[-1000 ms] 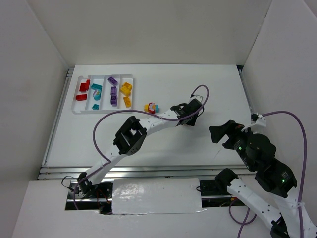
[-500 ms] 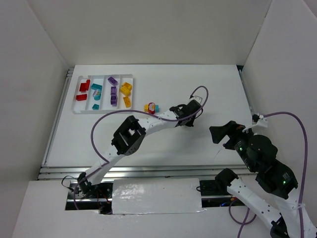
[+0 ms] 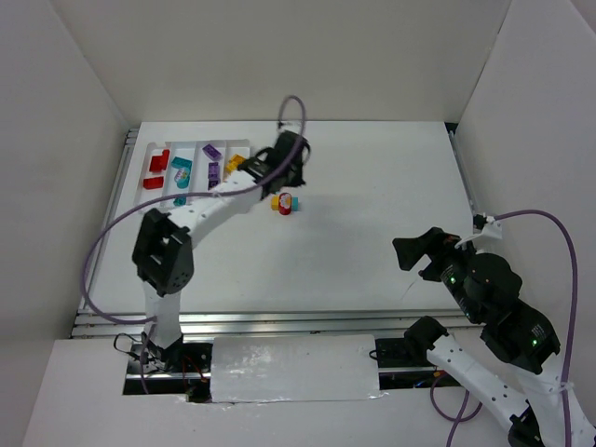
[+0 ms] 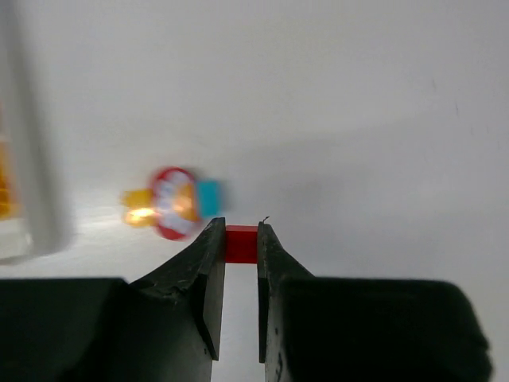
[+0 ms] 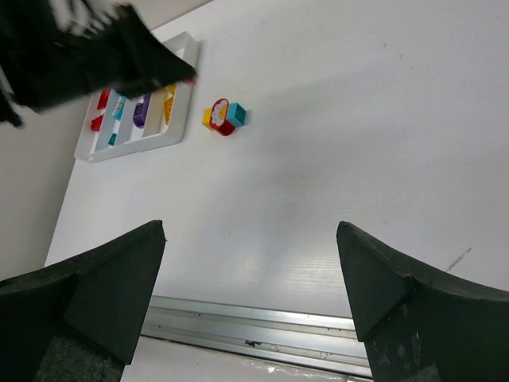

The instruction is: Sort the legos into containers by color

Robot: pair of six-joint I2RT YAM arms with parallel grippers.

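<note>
The left gripper should next swing to the left in the top view and then go down over the red compartment's near end (image 3: 152,196), as its red legos leave room there.
My left gripper (image 4: 241,231) is shut on a small red lego (image 4: 241,243), pinched at the fingertips above the table. In the top view the left gripper (image 3: 277,177) hangs just right of the white tray (image 3: 186,210), beside its yellow compartment. A multicoloured lego cluster (image 3: 284,202) of yellow, red and teal lies on the table right below it, blurred in the left wrist view as the cluster (image 4: 171,203). Red legos (image 3: 156,168), teal legos (image 3: 181,172), purple legos (image 3: 213,177) and yellow legos (image 3: 237,168) lie in separate compartments. My right gripper (image 5: 250,227) is open and holds nothing, far off at the right.
The tray (image 5: 131,150) sits at the back left near the table's left rail. A metal rail (image 5: 254,326) runs along the near edge. The left arm's purple cable (image 3: 112,242) loops over the left side.
The left arm swung from the middle-right of the table back and left to beside the tray, its jaws closing on the red lego. The right arm stayed put.
</note>
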